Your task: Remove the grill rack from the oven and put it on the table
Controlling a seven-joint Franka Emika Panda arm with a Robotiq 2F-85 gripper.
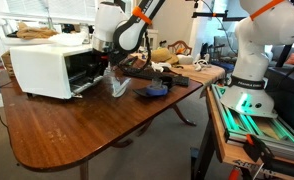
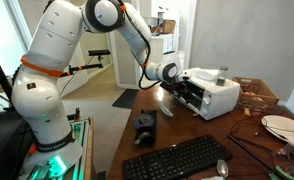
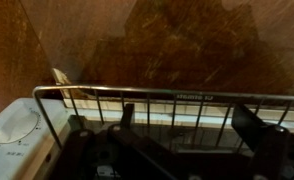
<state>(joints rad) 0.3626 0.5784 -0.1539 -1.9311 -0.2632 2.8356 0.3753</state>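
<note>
The gripper eases onto the rack's upper edge (image 3: 187,95) next, just past its open fingers, and closes on the rack's wires standing between its fingers.
The white oven (image 1: 47,68) stands on the reddish-brown wooden table (image 1: 77,130) with its door open; it also shows in an exterior view (image 2: 212,95) and at the lower left of the wrist view (image 3: 12,128). The silvery wire grill rack (image 1: 82,81) is still in the oven, slid partly out and roughly level above the open door. In the wrist view the grill rack (image 3: 177,105) fills the lower half. My gripper (image 1: 109,65) (image 2: 167,74) (image 3: 187,125) is at the rack's upper edge. Its two fingers stand apart, with several wires between them.
A dark blue object (image 1: 155,92) (image 2: 144,125) lies on the table near the rack. A black keyboard (image 2: 177,158) and a plate (image 2: 279,124) sit further along. Clutter (image 1: 172,62) lies behind the gripper. The green-lit robot bench (image 1: 252,110) is beside the table.
</note>
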